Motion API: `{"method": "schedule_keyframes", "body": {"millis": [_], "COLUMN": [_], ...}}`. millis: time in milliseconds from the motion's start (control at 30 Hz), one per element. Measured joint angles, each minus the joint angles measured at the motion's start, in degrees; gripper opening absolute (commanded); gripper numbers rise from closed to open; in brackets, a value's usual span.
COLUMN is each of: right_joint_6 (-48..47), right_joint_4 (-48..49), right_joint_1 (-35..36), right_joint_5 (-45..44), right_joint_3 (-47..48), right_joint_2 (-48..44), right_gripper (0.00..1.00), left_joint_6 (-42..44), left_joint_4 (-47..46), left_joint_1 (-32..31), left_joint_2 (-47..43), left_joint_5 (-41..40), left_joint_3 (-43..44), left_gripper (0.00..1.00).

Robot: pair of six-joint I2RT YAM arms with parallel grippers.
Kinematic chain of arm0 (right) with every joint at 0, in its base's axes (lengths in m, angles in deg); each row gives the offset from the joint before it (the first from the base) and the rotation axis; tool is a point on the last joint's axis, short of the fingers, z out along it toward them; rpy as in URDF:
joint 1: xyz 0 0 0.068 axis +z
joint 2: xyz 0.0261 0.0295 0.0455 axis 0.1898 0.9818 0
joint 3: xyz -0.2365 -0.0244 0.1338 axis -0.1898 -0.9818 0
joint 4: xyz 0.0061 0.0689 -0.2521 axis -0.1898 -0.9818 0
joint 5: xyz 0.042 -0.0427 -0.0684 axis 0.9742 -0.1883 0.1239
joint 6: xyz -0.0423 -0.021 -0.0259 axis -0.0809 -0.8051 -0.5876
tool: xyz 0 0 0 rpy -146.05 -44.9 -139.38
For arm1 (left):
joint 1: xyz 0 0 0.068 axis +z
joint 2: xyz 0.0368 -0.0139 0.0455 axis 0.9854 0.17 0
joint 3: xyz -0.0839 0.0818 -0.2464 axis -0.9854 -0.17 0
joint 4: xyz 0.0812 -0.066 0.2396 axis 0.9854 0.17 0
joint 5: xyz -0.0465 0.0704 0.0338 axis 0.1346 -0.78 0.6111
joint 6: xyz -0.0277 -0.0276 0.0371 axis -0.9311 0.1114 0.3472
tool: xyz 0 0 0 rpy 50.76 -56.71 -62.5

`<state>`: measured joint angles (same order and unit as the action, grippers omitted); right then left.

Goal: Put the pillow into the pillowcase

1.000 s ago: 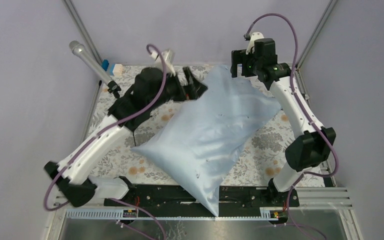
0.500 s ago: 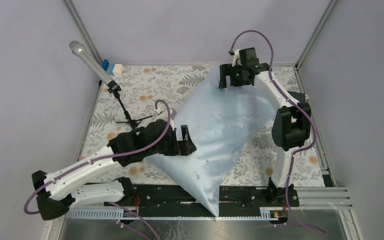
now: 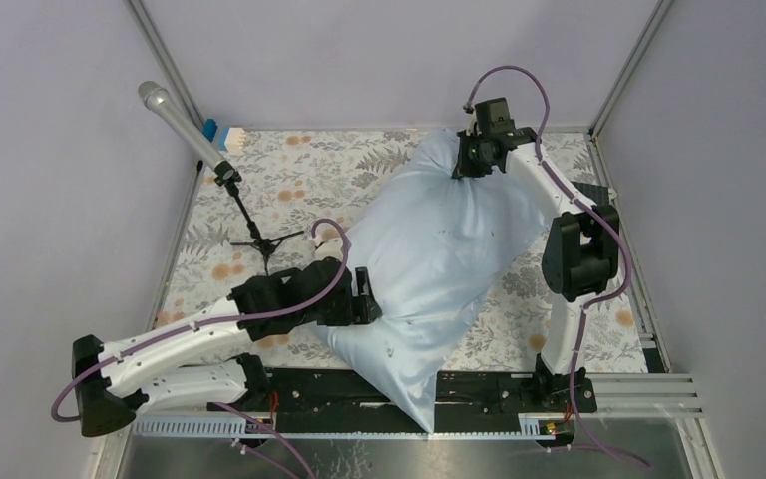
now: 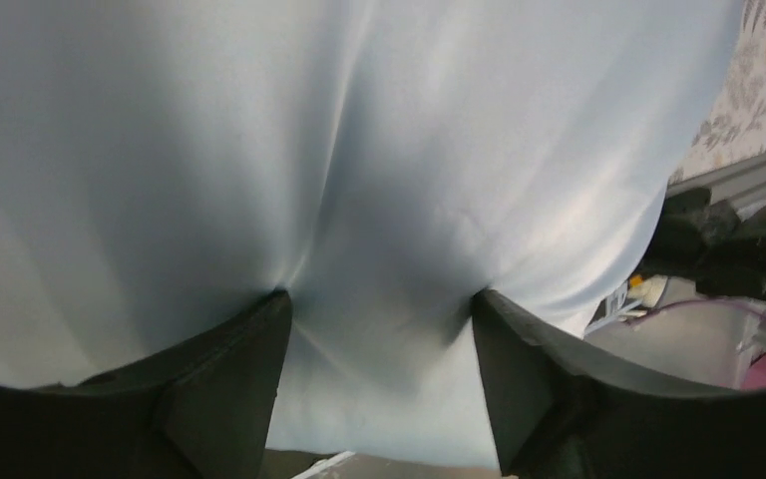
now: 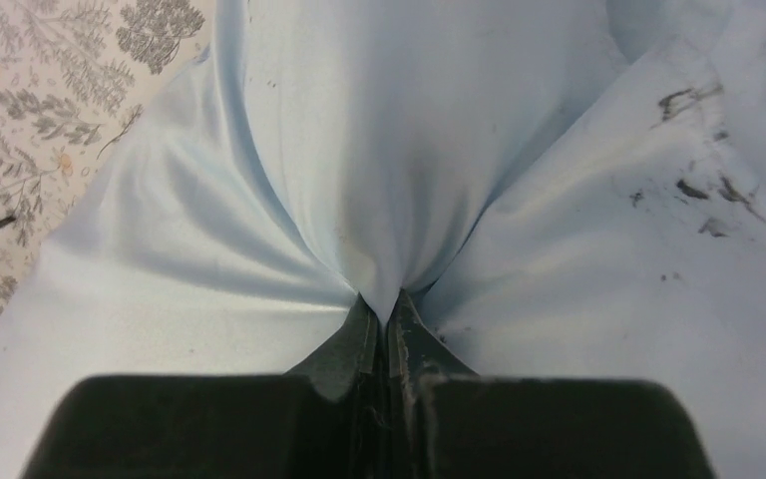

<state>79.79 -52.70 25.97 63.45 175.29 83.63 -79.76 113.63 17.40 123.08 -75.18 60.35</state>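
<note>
My right gripper lifts the pillowcase's fold next. It then will pull the fold back toward my base over the floral cloth and let go while still raised, because one pillowcase corner hangs over the near bar.
The light-blue pillowcase lies plump and diagonal across the floral cloth, one corner hanging over the near rail. The pillow is hidden; no cream fabric shows. My left gripper is at the pillowcase's near-left side. In the left wrist view its jaws stand wide apart, both fingertips denting the blue fabric, which bulges between them. My right gripper is at the far corner. In the right wrist view it is shut on a pinched fold of the pillowcase, creases fanning out from the tips.
A microphone on a small tripod stands on the floral cloth at the left. A blue object sits at the back-left corner. Metal frame posts rise at both back corners. A black rail runs along the near edge.
My left arm swung from the far side back to the pillowcase's near-left edge and pressed into it. My right gripper dropped onto the far corner and closed on a fold.
</note>
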Motion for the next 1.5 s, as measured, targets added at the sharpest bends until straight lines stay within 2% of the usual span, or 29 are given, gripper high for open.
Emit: {"method": "schedule_keyframes", "body": {"millis": [33, 133, 200, 333, 433, 667, 867, 1000, 1033, 1067, 1100, 1133, 1200, 1233, 1367, 1433, 1500], "right_joint_6": [0.7, 2.29, 3.17, 4.63, 5.25, 6.23, 9.31, 13.62, 15.06, 16.85, 18.56, 20.44, 23.58, 24.57, 27.52, 27.74, 27.87], "right_joint_4": [-1.29, -4.98, -7.82, -12.31, -14.4, -16.09, -15.82, -11.72, -9.68, -7.5, -5.75, -3.78, -0.94, -0.2, 3.78, 4.2, 4.07], "right_joint_1": [0.09, 0.13, -0.24, -1.64, -2.73, -3.1, -3.32, -3.3, -3.23, -3.04, -2.73, -2.12, -0.15, 0.76, 3.82, 4.35, 4.35], "right_joint_5": [-1.16, -5.75, -9.14, -14.32, -17.07, -21.31, -20.22, -15.54, -14.1, -12.26, -10.71, -9.22, -7.08, -6.43, -2.95, -2.56, -2.95], "right_joint_3": [0.85, 3.19, 4.7, 5.6, 5.6, 5.75, 5.01, -3.23, -6.64, -10.69, -14.19, -17.86, -23.5, -25.09, -26.95, -26.91, -26.45], "right_joint_2": [-0.11, -1.14, -2.69, -8.26, -13.09, -22.29, -24.0, -26.45, -27.39, -28.37, -29.03, -29.44, -29.4, -29.24, -28.98, -29.92, -30.97], "right_gripper": [0.0, 0.0, 0.0, 0.0, 0.0, 0.0, 0.0, 0.0, 0.0, 0.0, 0.0, 0.0, 0.0, 0.05, 0.54, 0.71, 0.83], "left_joint_6": [0.5, 2.89, 5.49, 10.99, 14.67, 21.7, 26.16, 28.7, 29.24, 29.88, 30.45, 30.93, 31.43, 31.41, 31.69, 32.54, 33.75], "left_joint_4": [-0.72, -2.86, -4.52, -6.23, -6.54, -5.95, -1.95, 1.51, 1.73, 2.27, 2.14, 1.81, 0.52, 0.33, -0.98, -1.79, -2.36], "left_joint_1": [0.94, 6.54, 11.54, 19.85, 22.67, 27.17, 34.88, 40.0, 40.87, 41.64, 42.27, 42.71, 43.17, 43.23, 41.9, 40.0, 36.65], "left_joint_2": [0.59, 2.38, 4.44, 11.56, 16.79, 29.9, 45.48, 58.47, 61.55, 64.96, 67.78, 69.88, 72.13, 72.59, 72.41, 71.14, 68.28], "left_joint_5": [0.46, 3.28, 5.49, 7.28, 7.17, 6.95, 5.6, 4.42, 4.17, 4.0, 3.89, 3.89, 3.91, 4.31, 6.82, 7.19, 6.99], "left_joint_3": [-0.35, -0.85, -0.87, 2.99, 8.48, 27.3, 50.93, 71.93, 76.72, 82.16, 86.27, 88.7, 90.05, 89.85, 87.65, 85.53, 81.9], "left_gripper": [0.56, 0.18, 0.02, 0.0, 0.0, 0.0, 0.0, 0.0, 0.07, 0.18, 0.35, 0.48, 0.66, 0.75, 0.91, 0.95, 0.97]}}
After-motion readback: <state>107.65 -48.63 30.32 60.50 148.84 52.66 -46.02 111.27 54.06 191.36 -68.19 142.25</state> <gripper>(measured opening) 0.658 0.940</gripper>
